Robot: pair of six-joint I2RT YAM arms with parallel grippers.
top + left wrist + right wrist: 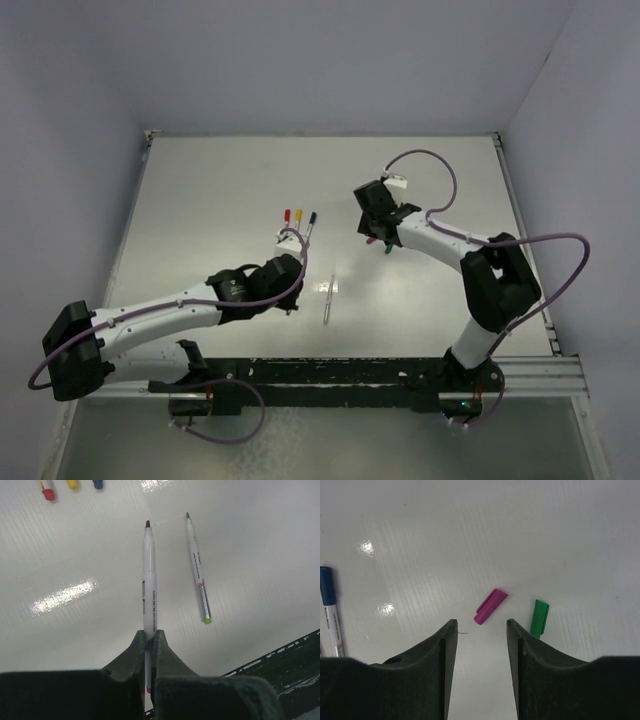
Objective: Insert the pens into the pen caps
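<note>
The magenta cap (370,239) (490,606) lies bare on the tabletop just ahead of my right gripper's open gap, so my right gripper lowers over it and closes on it next.
My left gripper (149,632) is shut on a pale pen (149,575) with a dark purple tip, which points away from the wrist above the table. A green-tipped pen (198,570) lies bare to its right, and shows in the top view as the green-tipped pen (329,298). My right gripper (480,622) stands open and empty just above the table. A magenta cap (490,606) lies just ahead of its gap, and a green cap (539,617) lies beside its right finger. In the top view the left gripper (290,272) is at centre-left and the right gripper (376,222) at centre-right.
Three pens wearing a red cap (287,214), a yellow cap (299,214) and a blue cap (313,215) lie side by side ahead of the left gripper. The blue-capped pen (330,610) also shows left of the right gripper. A black rail (350,375) runs along the near edge.
</note>
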